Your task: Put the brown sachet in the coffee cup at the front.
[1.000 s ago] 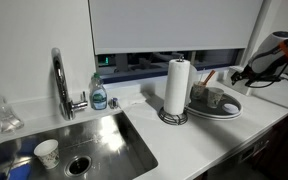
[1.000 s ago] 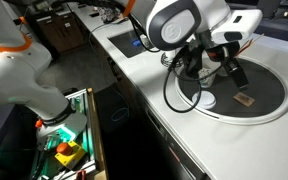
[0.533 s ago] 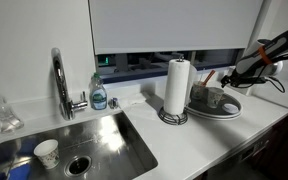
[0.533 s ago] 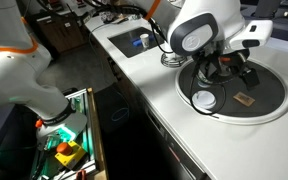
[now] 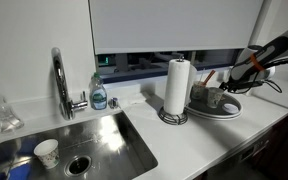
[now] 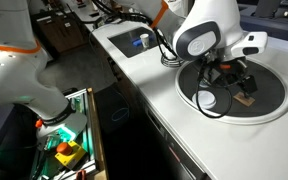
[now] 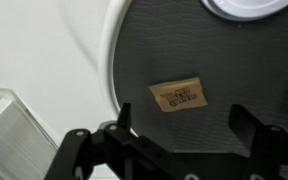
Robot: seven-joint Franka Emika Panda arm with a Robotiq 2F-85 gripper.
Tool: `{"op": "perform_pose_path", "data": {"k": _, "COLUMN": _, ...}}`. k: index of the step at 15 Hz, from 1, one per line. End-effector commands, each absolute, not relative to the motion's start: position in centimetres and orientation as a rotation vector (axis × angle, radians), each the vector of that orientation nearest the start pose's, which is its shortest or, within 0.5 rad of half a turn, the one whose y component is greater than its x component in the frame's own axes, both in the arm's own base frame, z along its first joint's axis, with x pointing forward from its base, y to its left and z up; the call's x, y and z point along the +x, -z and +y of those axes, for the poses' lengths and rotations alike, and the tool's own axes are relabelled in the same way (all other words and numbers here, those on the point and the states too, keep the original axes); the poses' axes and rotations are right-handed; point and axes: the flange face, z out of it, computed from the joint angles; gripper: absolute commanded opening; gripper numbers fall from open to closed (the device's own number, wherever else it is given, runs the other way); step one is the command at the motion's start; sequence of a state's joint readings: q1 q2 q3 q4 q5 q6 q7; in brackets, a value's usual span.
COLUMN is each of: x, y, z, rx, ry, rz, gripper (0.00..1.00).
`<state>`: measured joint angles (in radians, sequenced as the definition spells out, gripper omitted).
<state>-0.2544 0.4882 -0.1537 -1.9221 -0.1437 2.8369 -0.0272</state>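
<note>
The brown sachet (image 7: 179, 95) lies flat below my gripper's fingers. My gripper needs to go down to the tray (image 7: 144, 50) until its open fingers are on both sides of the sachet, and close there.
The brown sachet (image 7: 179, 95) lies flat on the dark round tray (image 7: 144, 50); it also shows in an exterior view (image 6: 250, 99) just beside my fingers. A white cup (image 6: 206, 99) lid lies on the tray next to it, and its rim shows at the top of the wrist view (image 7: 249, 7). My gripper (image 7: 189, 130) is open and empty, its two fingers hanging just above the tray with the sachet a little ahead of the gap. It hovers over the tray in both exterior views (image 6: 236, 84) (image 5: 234, 76).
A paper towel roll (image 5: 177, 88) stands beside the tray (image 5: 220, 111). A sink with a paper cup (image 5: 47, 152), a faucet (image 5: 59, 80) and a soap bottle (image 5: 99, 92) lie further along the white counter. The white base of my own arm, with an orange band (image 6: 14, 60), stands past the counter edge.
My arm has moved across the tray and lowered, so the open gripper now hangs over the sachet. The sachet and lid have not moved.
</note>
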Motion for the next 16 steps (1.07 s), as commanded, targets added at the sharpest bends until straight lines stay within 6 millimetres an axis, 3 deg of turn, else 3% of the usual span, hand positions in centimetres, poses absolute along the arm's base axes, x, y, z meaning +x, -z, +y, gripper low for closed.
{"op": "perform_pose_path", "data": {"k": 1, "x": 62.3, "y": -25.6, "z": -25.5, "rx": -3.308, "ry": 0.547, "rz": 0.348, "gripper": 1.0}}
{"op": "perform_pose_path", "data": {"k": 8, "x": 64.0, "y": -24.7, "z": -26.1, "rx": -3.287, "ry": 0.606, "rz": 0.38, "gripper": 1.0}}
{"op": "perform_pose_path", "data": {"k": 16, "x": 65.5, "y": -24.3, "z": -26.4, "rx": -3.229, "ry": 0.623, "rz": 0.14, "gripper": 1.0}}
